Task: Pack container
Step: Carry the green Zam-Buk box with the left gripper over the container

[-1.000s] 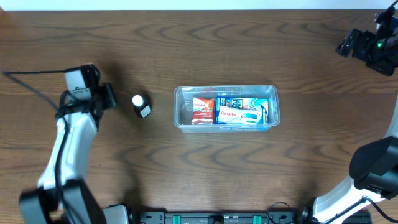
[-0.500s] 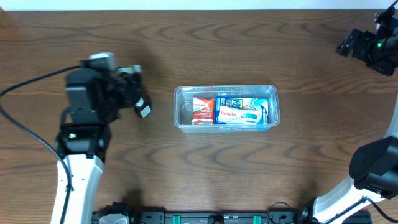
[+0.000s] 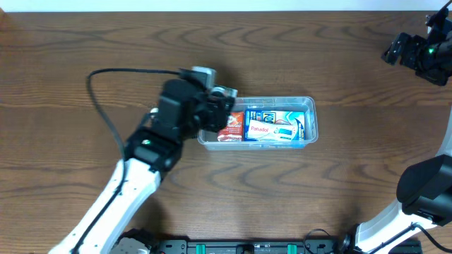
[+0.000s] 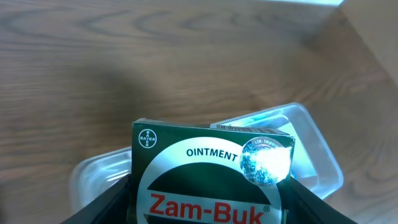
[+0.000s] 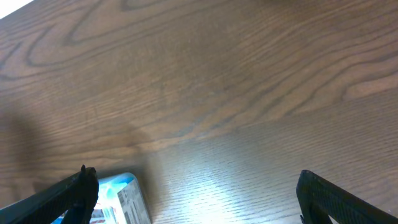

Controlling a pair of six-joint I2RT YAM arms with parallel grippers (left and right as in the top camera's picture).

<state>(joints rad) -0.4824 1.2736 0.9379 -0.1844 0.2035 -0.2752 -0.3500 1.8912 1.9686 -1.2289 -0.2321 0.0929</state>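
I need to lower my left gripper's ointment box into the container next and release it onto the red packet [image 3: 232, 128] below the gripper.
The clear plastic container [image 3: 308, 113] sits mid-table with red, blue and white medicine packets inside. My left gripper [image 3: 223, 107] is over its left end, shut on a green Zam-Buk ointment box [image 4: 211, 180] held between the fingers. In the left wrist view the container [image 4: 311, 149] lies just beyond the box. My right gripper [image 3: 395, 51] is far off at the back right corner, open and empty; its wrist view shows one end of the container [image 5: 121, 193] at the lower left.
The dark wood table [image 3: 282, 197] extends all round the container. The left arm's black cable [image 3: 106, 106] loops over the table's left side. The right arm's base [image 3: 424, 190] stands at the front edge, right of centre.
My left gripper closed on the ointment box on the left of the table, lifted it and carried it right to the container's left end. The right arm has not moved.
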